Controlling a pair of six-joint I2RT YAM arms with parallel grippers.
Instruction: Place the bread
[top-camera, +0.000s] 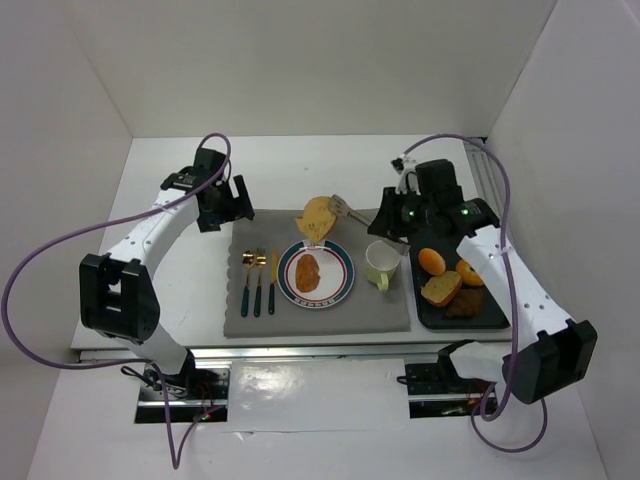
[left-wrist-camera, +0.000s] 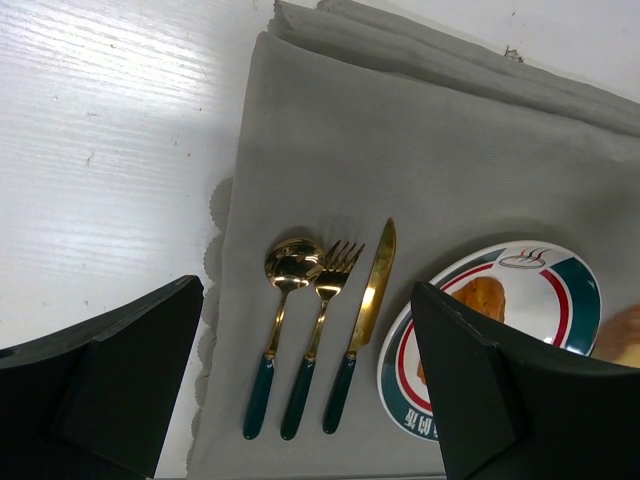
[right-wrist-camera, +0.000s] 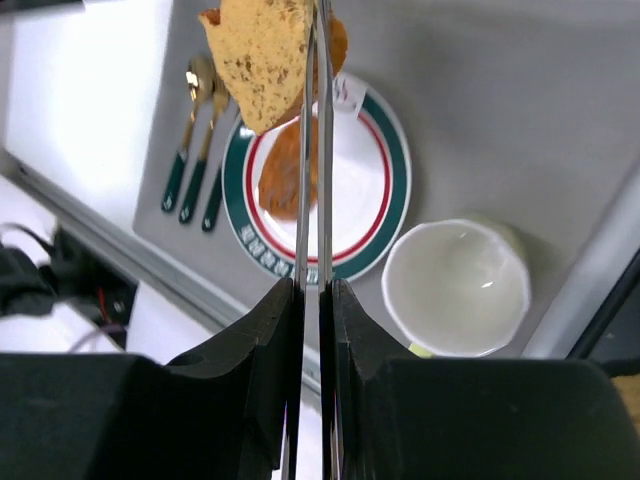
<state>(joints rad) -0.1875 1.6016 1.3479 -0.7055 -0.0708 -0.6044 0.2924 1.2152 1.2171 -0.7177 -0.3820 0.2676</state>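
Note:
The right gripper draws back and down next, brings the slice (right-wrist-camera: 260, 60) onto the browned food (right-wrist-camera: 282, 174) and lets go of the bread. The bread hangs above the plate's far edge.
My right gripper (top-camera: 388, 224) is shut on a pair of metal tongs (top-camera: 346, 208). The tongs pinch a slice of bread (top-camera: 318, 217) and hold it in the air above the far edge of the round plate (top-camera: 340, 285). In the right wrist view the gripper (right-wrist-camera: 312, 286) clamps the tongs (right-wrist-camera: 312, 200), and the bread slice (right-wrist-camera: 260, 60) hangs at their tip over the plate (right-wrist-camera: 375, 190). A browned piece of food (top-camera: 307, 270) lies on the plate. My left gripper (top-camera: 224, 205) is open and empty, above the mat's far left corner.
A grey mat (top-camera: 380, 312) carries the plate, a gold spoon, fork and knife (top-camera: 258, 280) and a pale cup (top-camera: 381, 265). A black tray (top-camera: 490, 318) at the right holds several bread pieces (top-camera: 441, 288). White walls stand on three sides.

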